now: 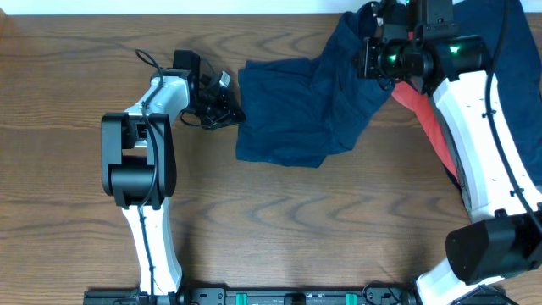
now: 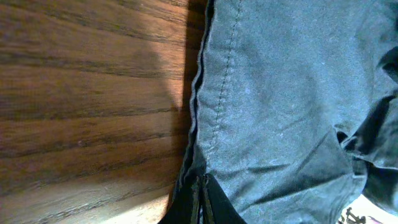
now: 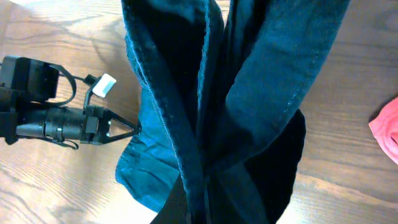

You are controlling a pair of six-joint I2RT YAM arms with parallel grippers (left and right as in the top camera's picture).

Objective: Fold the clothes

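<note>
My right gripper holds the opposite part raised off the table, so next my left gripper needs to stay low at the garment's hem (image 1: 244, 116) (image 2: 195, 165), pinning it before opening to release.
A dark blue garment (image 1: 288, 110) lies partly spread on the wooden table, its right part lifted toward the back. My right gripper (image 1: 371, 36) is shut on that raised part, and the cloth hangs in folds in front of its fingers (image 3: 202, 205) in the right wrist view. My left gripper (image 1: 235, 114) is at the garment's left edge. Its fingers (image 2: 200, 208) are pressed together on the hem of the blue garment (image 2: 280, 93). The left gripper's tips (image 3: 132, 129) also show in the right wrist view, touching the garment (image 3: 261, 74).
A red cloth (image 1: 423, 114) lies at the right under my right arm and also shows in the right wrist view (image 3: 387, 127). More dark blue cloth (image 1: 512, 42) is piled at the back right corner. Bare wood table (image 1: 296, 229) lies in front.
</note>
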